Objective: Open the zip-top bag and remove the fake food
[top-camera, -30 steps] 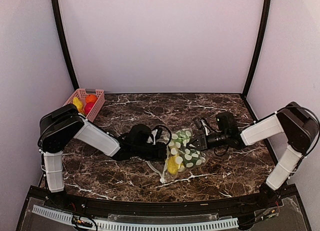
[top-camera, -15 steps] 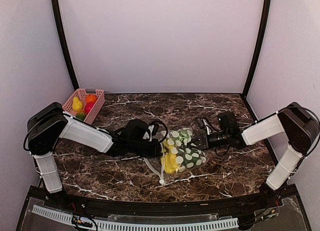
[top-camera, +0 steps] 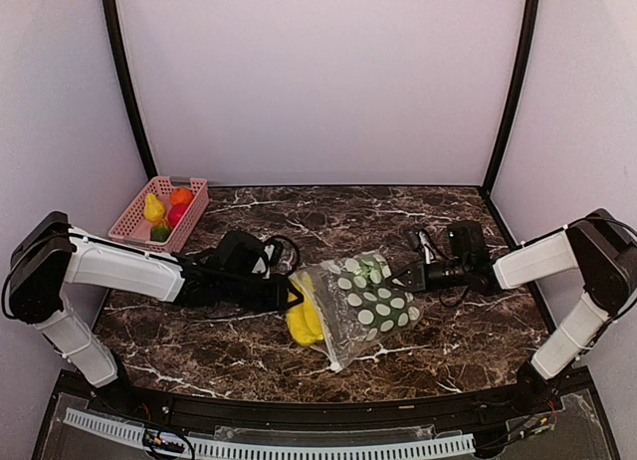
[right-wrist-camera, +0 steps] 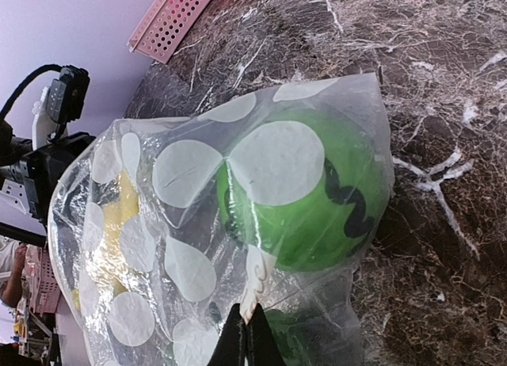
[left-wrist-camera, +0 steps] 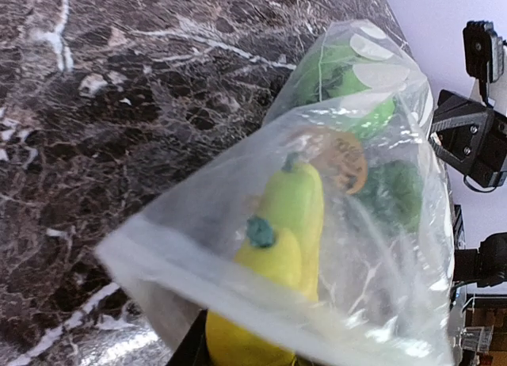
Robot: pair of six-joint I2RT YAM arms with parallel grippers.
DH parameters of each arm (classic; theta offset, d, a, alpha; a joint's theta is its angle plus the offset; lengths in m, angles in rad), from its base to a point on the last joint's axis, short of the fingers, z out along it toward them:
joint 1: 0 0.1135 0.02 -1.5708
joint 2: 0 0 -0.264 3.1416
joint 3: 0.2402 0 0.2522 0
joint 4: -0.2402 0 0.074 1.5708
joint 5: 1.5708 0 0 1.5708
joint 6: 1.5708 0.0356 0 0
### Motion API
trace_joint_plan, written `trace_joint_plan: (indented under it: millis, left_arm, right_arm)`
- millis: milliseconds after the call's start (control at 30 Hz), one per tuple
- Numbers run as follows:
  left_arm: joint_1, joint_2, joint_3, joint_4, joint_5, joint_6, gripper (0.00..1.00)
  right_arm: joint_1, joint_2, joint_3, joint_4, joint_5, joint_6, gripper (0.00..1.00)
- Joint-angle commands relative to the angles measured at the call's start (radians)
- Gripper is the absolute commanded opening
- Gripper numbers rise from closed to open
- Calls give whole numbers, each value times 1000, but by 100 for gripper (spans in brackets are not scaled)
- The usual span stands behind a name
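Note:
I will lift my left gripper over to the pink basket's near end (top-camera: 137, 226), which lies outward, to the left in the top view, and let go of the fruit.
The zip-top bag (top-camera: 370, 303) lies mid-table, dotted face up, its open mouth facing left. My left gripper (top-camera: 283, 294) is at the mouth, shut on a yellow fake fruit (top-camera: 302, 319) that is partly out of the bag. In the left wrist view the yellow fruit (left-wrist-camera: 273, 259) has a teal stem and the bag's rim (left-wrist-camera: 182, 283) crosses it; my fingers are mostly hidden. My right gripper (top-camera: 411, 275) is shut on the bag's right edge, its fingertips (right-wrist-camera: 238, 342) pinching plastic. A green ball (right-wrist-camera: 309, 200) with black marks is inside the bag (right-wrist-camera: 158, 247).
A pink slotted basket (top-camera: 192, 216) stands at the back left, holding a yellow, an orange, a red and a green fruit. Its corner shows in the right wrist view (right-wrist-camera: 174, 17). Dark poles and pale walls enclose the marble table.
My left gripper has drawn back to the left with the yellow fruit, pulling it through the bag's mouth. The bag has stretched out and flattened. My right gripper has shifted slightly right, still holding the bag.

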Motion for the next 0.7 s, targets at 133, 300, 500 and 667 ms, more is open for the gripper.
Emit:
trace_joint_plan:
  millis: [133, 300, 500, 667]
  left_arm:
    - [46, -156, -45, -105, -35, 25, 23]
    - [68, -209, -48, -223, -35, 72, 23]
    - [110, -288, -28, -381, -79, 144, 23]
    - [234, -375, 16, -489, -116, 220, 23]
  right_arm:
    - [-15, -15, -17, -7, 16, -8, 0]
    - [-24, -19, -19, -13, 15, -12, 0]
    - [-30, -26, -16, -18, 11, -17, 0]
    - [-30, -23, -14, -12, 1, -15, 0]
